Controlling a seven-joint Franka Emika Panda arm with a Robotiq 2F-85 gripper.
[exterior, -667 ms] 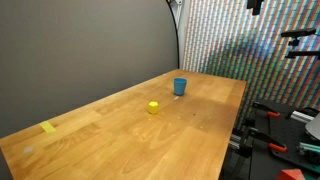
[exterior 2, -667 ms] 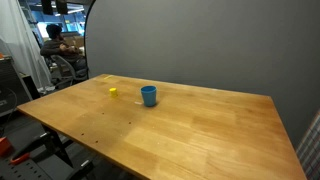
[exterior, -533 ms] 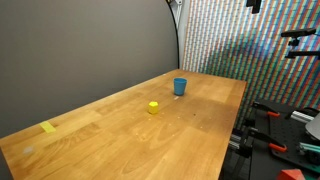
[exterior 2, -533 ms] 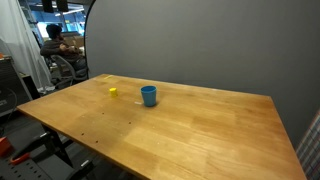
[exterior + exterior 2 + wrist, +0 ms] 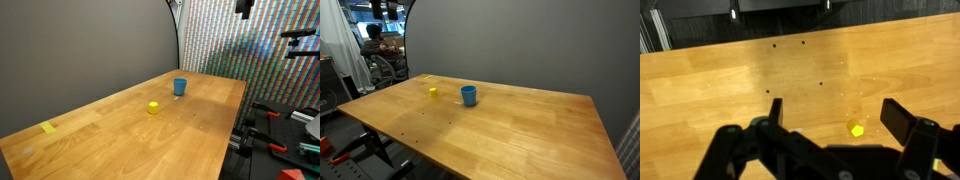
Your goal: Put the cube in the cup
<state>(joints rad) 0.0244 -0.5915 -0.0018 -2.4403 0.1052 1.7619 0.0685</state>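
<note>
The cube (image 5: 153,107) (image 5: 856,129) sits on the bare table, well below and away from my raised open fingers, so next my gripper will sweep across toward it and lower around it.
The tiny yellow cube sits on the wooden table in both exterior views (image 5: 153,107) (image 5: 433,91). The small blue cup stands upright a short way from it (image 5: 180,86) (image 5: 469,95). In the wrist view the cube (image 5: 856,129) lies far below, between my spread fingers. My gripper (image 5: 836,115) is open and empty, high above the table. Only its dark tip shows at the top edge of both exterior views (image 5: 243,6) (image 5: 379,8). The cup is out of the wrist view.
A flat yellow tape strip (image 5: 49,127) lies near one end of the table (image 5: 120,135). Orange-handled clamps (image 5: 268,113) sit beside the table edge. A person (image 5: 376,40) sits at a desk behind the table.
The gripper's tip at the top edge of both exterior views has shifted slightly. The cube and the cup have not moved.
</note>
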